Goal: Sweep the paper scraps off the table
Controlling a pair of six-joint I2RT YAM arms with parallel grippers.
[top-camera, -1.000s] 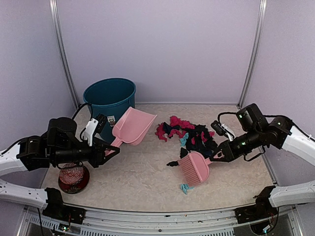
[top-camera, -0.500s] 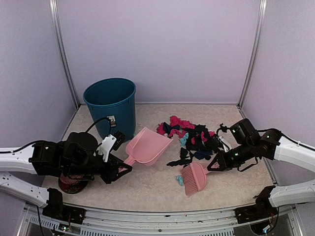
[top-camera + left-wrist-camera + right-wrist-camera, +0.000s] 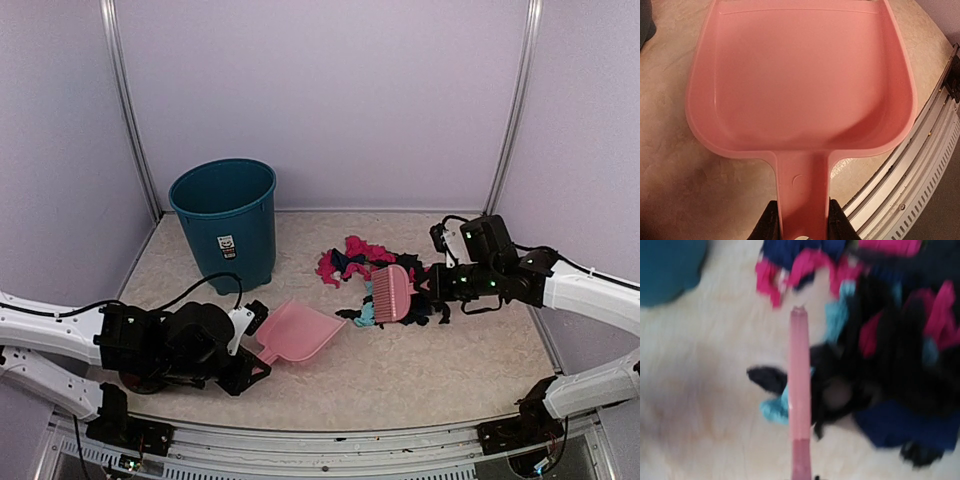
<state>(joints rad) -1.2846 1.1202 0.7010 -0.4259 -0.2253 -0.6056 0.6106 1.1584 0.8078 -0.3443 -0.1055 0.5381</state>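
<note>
The left gripper lowers the dustpan (image 3: pixel 301 331) next and releases it on the bare table short of the scraps, below it and to its right in the top view.
The paper scraps (image 3: pixel 352 258) lie heaped in black, magenta, dark blue and teal on the table (image 3: pixel 450 380), right of centre. My right gripper (image 3: pixel 434 287) is shut on the handle of a pink brush (image 3: pixel 389 292), whose head stands over the pile's left edge. In the blurred right wrist view the brush (image 3: pixel 799 390) shows edge-on, with scraps (image 3: pixel 900 390) to its right and a teal scrap (image 3: pixel 774 409) and a black one to its left. My left gripper (image 3: pixel 258 352) is shut on the handle of a pink dustpan (image 3: pixel 301 331), which lies low at the front left. The pan (image 3: pixel 800 75) holds nothing, and my fingers (image 3: pixel 769 224) flank its handle.
A teal bin (image 3: pixel 225 215) stands at the back left. The table's metal front rail (image 3: pixel 920 170) runs close beside the dustpan. Lilac walls close in the back and both sides.
My left arm has brought the dustpan forward and down from beside the bin to the front left. My right arm has swung the brush from the front back to the pile's left edge.
</note>
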